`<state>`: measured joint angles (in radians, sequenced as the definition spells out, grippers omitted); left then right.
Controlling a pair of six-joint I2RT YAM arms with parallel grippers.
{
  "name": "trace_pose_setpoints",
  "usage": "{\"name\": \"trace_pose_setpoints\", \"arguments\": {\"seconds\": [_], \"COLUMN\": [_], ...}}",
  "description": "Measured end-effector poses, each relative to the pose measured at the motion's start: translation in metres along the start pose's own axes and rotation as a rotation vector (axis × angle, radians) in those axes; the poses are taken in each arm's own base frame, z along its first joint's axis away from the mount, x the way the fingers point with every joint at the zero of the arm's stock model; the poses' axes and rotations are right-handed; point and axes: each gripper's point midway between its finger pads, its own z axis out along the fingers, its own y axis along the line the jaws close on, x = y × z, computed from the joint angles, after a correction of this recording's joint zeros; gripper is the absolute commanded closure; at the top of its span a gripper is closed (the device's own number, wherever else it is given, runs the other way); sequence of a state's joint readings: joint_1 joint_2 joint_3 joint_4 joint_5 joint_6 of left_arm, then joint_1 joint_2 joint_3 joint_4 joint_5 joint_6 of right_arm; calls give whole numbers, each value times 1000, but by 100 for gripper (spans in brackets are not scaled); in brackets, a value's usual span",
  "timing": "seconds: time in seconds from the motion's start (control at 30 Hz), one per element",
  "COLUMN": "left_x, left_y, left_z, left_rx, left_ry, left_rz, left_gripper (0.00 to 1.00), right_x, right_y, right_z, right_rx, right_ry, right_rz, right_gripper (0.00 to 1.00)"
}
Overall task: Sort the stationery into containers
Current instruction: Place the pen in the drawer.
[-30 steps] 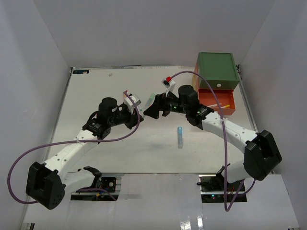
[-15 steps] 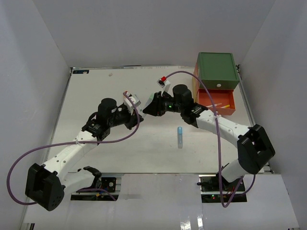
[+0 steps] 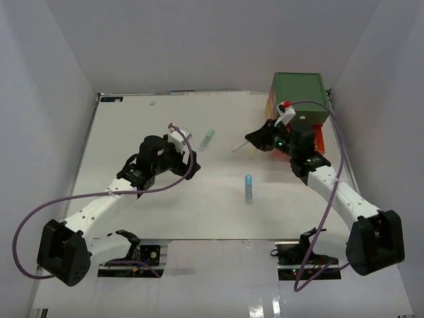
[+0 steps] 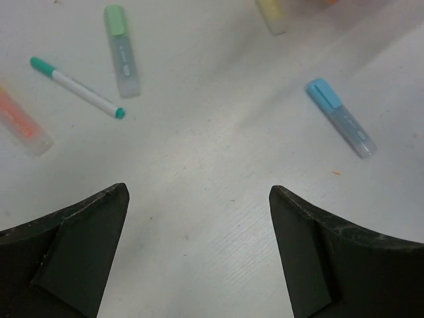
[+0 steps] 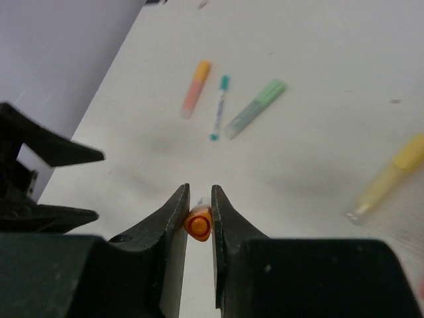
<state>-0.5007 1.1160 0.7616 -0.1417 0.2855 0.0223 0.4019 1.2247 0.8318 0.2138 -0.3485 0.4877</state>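
I should next move my right gripper to the right in the top view, over that drawer, and then down, because the pen is still outside the orange-red drawer.
My right gripper is shut on a thin white pen with an orange end. In the top view it holds that pen above the table, left of the containers: a green box with the orange-red drawer below it, partly hidden by my arm. My left gripper is open and holds nothing, hovering over bare table. Lying loose are a green highlighter, a teal pen, an orange highlighter, a yellow highlighter and a blue highlighter.
White walls enclose the table on the left, back and right. The blue highlighter lies mid-table between the arms, the green one further back. The yellow highlighter lies near my right gripper. Purple cables loop off both arms.
My right gripper closed on the orange-ended pen at the meeting point, my left gripper opened and drew back, and the right arm swung right toward the containers with the pen.
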Motion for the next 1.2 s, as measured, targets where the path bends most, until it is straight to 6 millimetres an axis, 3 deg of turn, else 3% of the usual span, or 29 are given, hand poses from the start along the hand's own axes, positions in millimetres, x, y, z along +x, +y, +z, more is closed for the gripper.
{"name": "trace_pose_setpoints", "arguments": {"seconds": [0.2, 0.33, 0.43, 0.57, 0.6, 0.67, 0.8, 1.0, 1.2], "left_x": [24, 36, 41, 44, 45, 47, 54, 59, 49], "left_y": [37, 54, 62, 67, 68, 69, 71, 74, 83], "left_z": [8, 10, 9, 7, 8, 8, 10, 15, 35], "left_rx": [-210, -296, -337, -362, -366, -374, -386, -406, -457], "left_ry": [98, 149, 168, 176, 178, 187, 210, 232, 232], "left_rz": [-111, -163, -189, -208, -212, -218, -232, -299, -440], "left_gripper": [2, 2, 2, 2, 2, 2, 2, 2, 2], "right_x": [-63, -84, -83, -63, -58, -52, -54, -74, -93], "right_y": [-83, -123, -151, -180, -186, -194, -200, -196, -166], "right_z": [-72, -105, -114, -105, -101, -97, -99, -127, -158], "right_rx": [276, 407, 474, 512, 519, 529, 568, 694, 725], "right_ry": [-243, -329, -330, -261, -237, -201, -178, -223, -291], "right_rz": [3, 18, 51, 115, 131, 156, 163, 96, -8], "right_gripper": [90, 89, 85, 66, 56, 42, 25, 19, 19]}}
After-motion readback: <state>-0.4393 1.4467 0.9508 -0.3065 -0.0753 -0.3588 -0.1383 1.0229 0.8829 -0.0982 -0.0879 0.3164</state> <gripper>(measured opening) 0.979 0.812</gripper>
